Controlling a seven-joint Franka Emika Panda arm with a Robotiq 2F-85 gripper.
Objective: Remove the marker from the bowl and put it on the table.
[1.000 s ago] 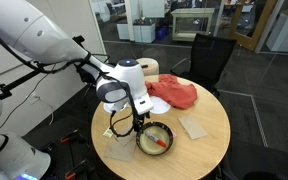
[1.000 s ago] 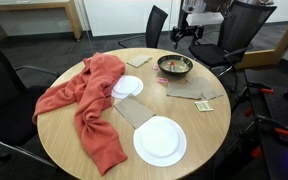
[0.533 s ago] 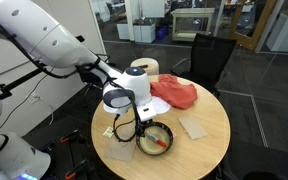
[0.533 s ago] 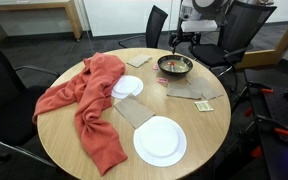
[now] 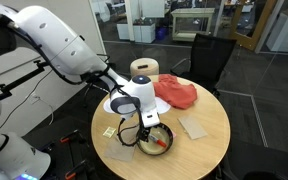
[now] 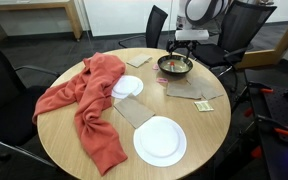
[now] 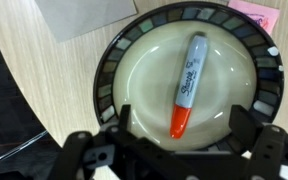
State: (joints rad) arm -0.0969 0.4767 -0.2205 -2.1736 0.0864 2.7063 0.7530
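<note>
Next, my gripper goes down into the bowl point(image 7: 119, 60) and closes across the marker's red-orange end with the cap point(image 7: 179, 121). That end lies below my gripper, between its open fingers.
A grey marker with a red-orange cap point(image 7: 187, 85) lies inside a bowl point(image 7: 119, 60) with a pale inside and a dark patterned rim. The bowl stands near the edge of a round wooden table in both exterior views point(image 5: 165, 146) point(image 6: 163, 66). My gripper point(image 7: 179, 138) hangs open just above the bowl, one finger on each side of the marker's capped end, and holds nothing. It also shows in both exterior views point(image 5: 148, 122) point(image 6: 183, 40).
A red cloth point(image 6: 84, 95) lies across the table, with two white plates point(image 6: 160, 139) point(image 6: 126, 86) and paper sheets point(image 6: 194, 92). A pink note point(image 7: 254, 12) and a grey sheet point(image 7: 79, 15) lie beside the bowl. Office chairs point(image 6: 159, 22) stand around the table.
The arm has moved over the bowl and come down toward it. The marker and the bowl have not moved.
</note>
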